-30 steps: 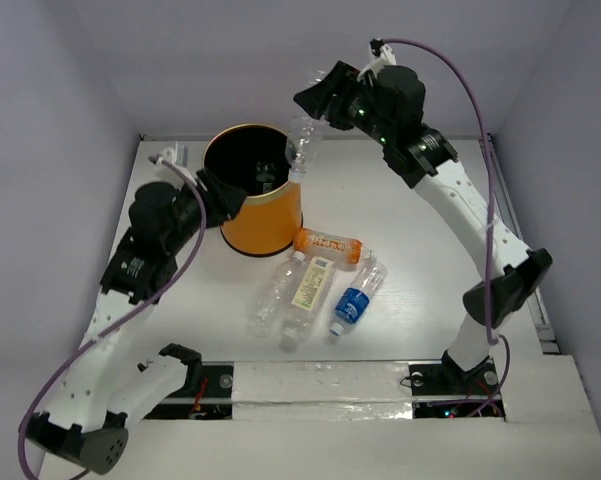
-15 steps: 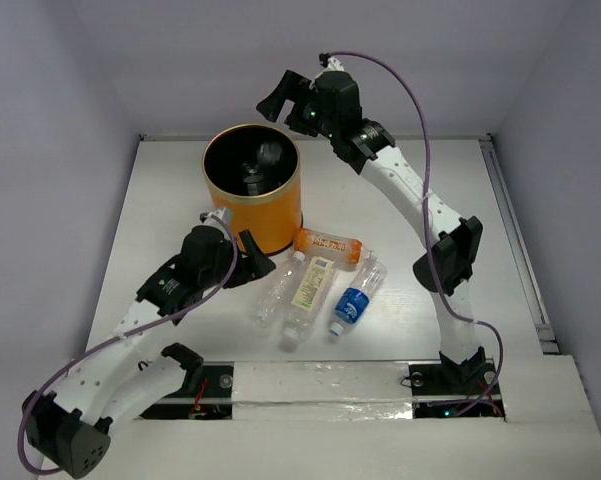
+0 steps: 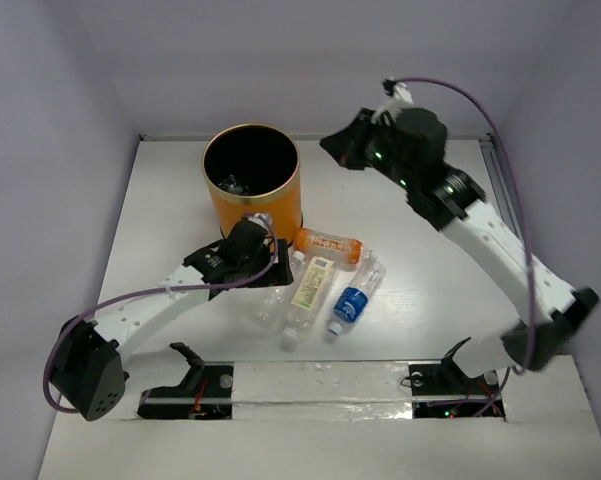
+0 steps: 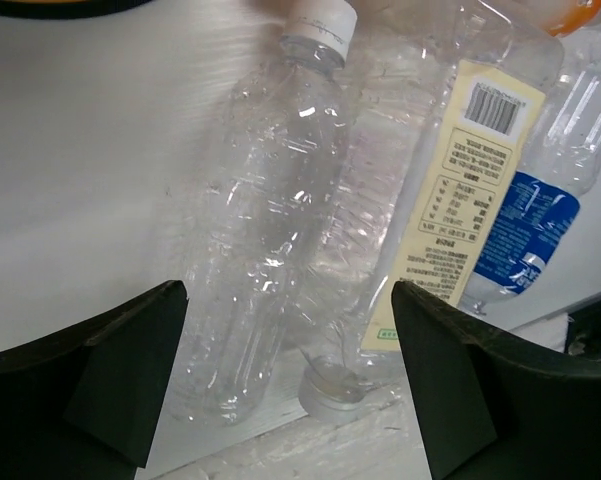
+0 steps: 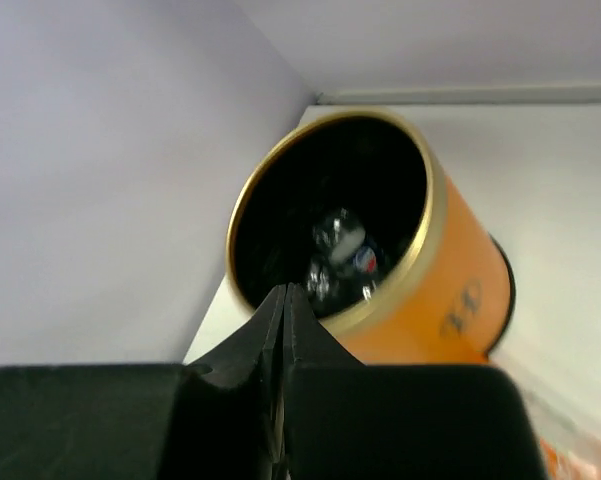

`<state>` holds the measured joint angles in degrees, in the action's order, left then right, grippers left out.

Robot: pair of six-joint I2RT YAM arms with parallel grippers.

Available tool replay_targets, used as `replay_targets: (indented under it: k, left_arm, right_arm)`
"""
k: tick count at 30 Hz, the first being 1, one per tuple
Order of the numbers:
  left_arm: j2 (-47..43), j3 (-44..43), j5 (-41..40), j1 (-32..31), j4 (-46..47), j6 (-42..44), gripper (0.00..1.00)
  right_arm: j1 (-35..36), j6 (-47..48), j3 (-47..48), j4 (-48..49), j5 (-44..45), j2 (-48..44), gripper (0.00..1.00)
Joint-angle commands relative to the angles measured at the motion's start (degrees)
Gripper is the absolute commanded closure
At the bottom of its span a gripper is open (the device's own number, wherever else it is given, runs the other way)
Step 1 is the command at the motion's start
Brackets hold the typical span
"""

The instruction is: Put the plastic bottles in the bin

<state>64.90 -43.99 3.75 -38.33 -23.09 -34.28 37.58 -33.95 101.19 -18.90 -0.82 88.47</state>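
Note:
My left gripper needs to lower its open fingers next around the bottle's upper body (image 3: 284,286) (image 4: 278,190), short of the white cap. The unlabelled clear bottle lies lengthwise below, between the fingers.
The orange bin (image 3: 280,215) stands at the back left, and clear bottles (image 5: 342,250) lie in its black inside (image 5: 280,220). On the table in front of it lie an orange bottle (image 3: 330,243), an unlabelled clear bottle (image 3: 268,300), a pale-yellow-labelled bottle (image 3: 310,285) and a blue-labelled bottle (image 3: 352,300). My left gripper (image 3: 270,262) hangs open over the unlabelled clear bottle (image 4: 265,230), its fingers (image 4: 110,370) either side and apart from it. My right gripper (image 3: 332,143) is shut and empty, up in the air to the right of the bin's rim (image 5: 425,200).
The grey enclosure walls (image 3: 80,100) close in the white table at the back and sides. In the left wrist view the yellow-labelled bottle (image 4: 460,190) touches the clear one, with the blue-labelled bottle (image 4: 525,230) beyond it.
The bottle my right gripper held over the bin now lies inside it; that gripper has shut and drawn back right. My left arm swung from beside the bin to over the clear bottle, opening wider.

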Motion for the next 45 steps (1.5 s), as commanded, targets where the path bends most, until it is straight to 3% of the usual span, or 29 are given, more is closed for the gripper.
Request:
replay_targets:
  k: [1, 2, 4, 5, 6, 9, 10, 15, 21, 25, 29, 33, 35, 39, 44, 45]
  left_arm:
    - [3.2, -3.4, -3.2, -0.9, 1.4, 3.5, 0.18]
    - [3.8, -3.6, -5.1, -0.9, 1.5, 3.9, 0.17]
    - [5.9, -3.9, -6.1, -0.9, 2.1, 4.9, 0.17]
    - [6.7, -4.1, -6.7, -0.9, 2.3, 5.3, 0.16]
    - [7.4, -4.1, -7.2, -0.9, 3.0, 5.5, 0.16]
    - [11.1, -4.2, -7.5, -0.9, 4.6, 6.5, 0.16]
    - [13.0, -4.2, -7.5, -0.9, 5.0, 6.8, 0.16]
    - [18.0, -5.1, -7.6, -0.9, 6.9, 7.1, 0.16]
    - [19.2, -3.7, -7.1, -0.9, 8.2, 6.2, 0.28]
    - [14.7, -1.5, -5.2, -1.4, 7.7, 4.6, 0.46]
    - [8.1, 0.8, -4.1, -1.9, 5.1, 2.3, 0.53]
    - [-0.7, 0.1, -2.4, -3.0, -1.6, -0.1, 0.54]
    - [-6.5, -2.7, -1.9, -3.6, -4.2, -0.9, 0.56]
    - [-12.5, -14.2, -5.0, -4.3, -12.0, -2.1, 0.56]
    - [-9.1, -35.1, -6.6, -4.3, -12.3, 0.5, 0.56]
    - [-8.0, -38.2, -7.0, -4.3, -11.5, 1.2, 0.56]
  right_arm:
    - [0.1, 0.7, -18.7, 5.7, -0.1, -12.8, 1.00]
    - [0.1, -0.1, -22.8, 5.8, -0.2, -15.6, 0.96]
    - [0.1, -1.0, -34.1, 4.8, 0.4, -23.8, 0.71]
    - [0.1, -1.7, -37.5, 4.3, 0.6, -26.3, 0.56]
    - [0.1, -3.1, -40.9, 3.0, 1.8, -28.8, 0.29]
    - [0.1, -6.9, -51.3, -0.2, 1.9, -36.6, 0.03]
    - [0.1, -7.8, -53.4, -0.8, 1.5, -39.0, 0.01]
    - [0.1, -13.3, -61.8, -5.9, 7.1, -41.9, 0.00]
    - [0.1, -16.6, -62.7, -6.9, 10.2, -34.9, 0.00]
    - [0.1, -17.6, -63.7, -4.1, 10.1, -29.2, 0.00]
    - [0.1, -18.1, -64.1, -0.5, 9.2, -22.7, 0.00]
    - [0.1, -19.2, -65.1, 2.0, 9.5, -18.3, 0.00]
    - [0.1, -20.3, -66.0, 3.2, 10.0, -16.9, 0.01]
    - [0.1, -21.3, -68.1, 3.7, 10.2, -16.7, 0.14]
    - [0.1, -21.6, -69.8, 3.9, 10.8, -18.2, 0.21]
    - [0.1, -21.9, -70.1, 3.8, 10.3, -18.4, 0.29]
